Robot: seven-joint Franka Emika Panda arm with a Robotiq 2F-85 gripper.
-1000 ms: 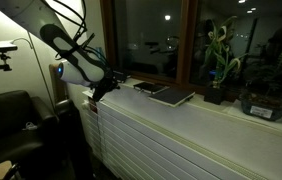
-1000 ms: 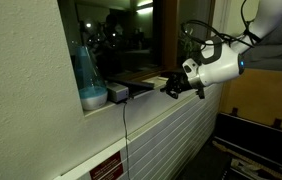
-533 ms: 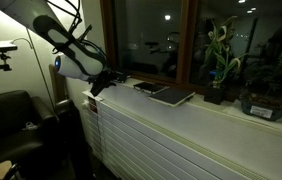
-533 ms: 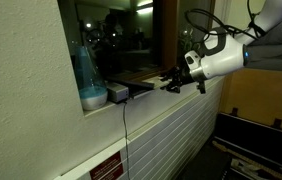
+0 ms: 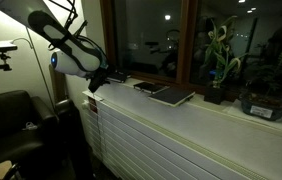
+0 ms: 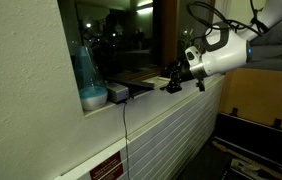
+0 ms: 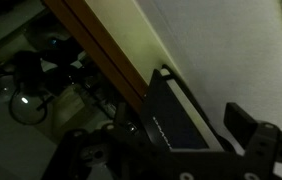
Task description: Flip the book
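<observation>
My gripper has the book's near end [image 7: 184, 130] just outward of it, between its open fingers. It will move gently outward next and close across the book.
The book [image 7: 178, 118] is a thin dark slab running up the middle of the wrist view, on the pale window sill [image 7: 231, 60]. My gripper [image 7: 166, 140] is open, with one finger on each side of the book. The right fingertip [image 7: 243, 125] stands clear of it, with pale sill showing between them. In both exterior views the gripper [image 5: 97, 82] [image 6: 174, 80] hovers at the end of the sill, over the book's near end [image 6: 153, 80]. Whether the left finger touches the book is too dark to tell.
A wider dark book [image 5: 173, 96] with a small pale item [image 5: 149, 88] lies further along the sill, and potted plants [image 5: 219, 60] stand beyond it. A blue bottle [image 6: 88, 62] stands at the sill's other end. Below are a ribbed white panel [image 5: 171, 140] and a black seat [image 5: 6, 125].
The jaws are wide open, not yet gripping the book. The gripper has risen slightly at the sill's end.
</observation>
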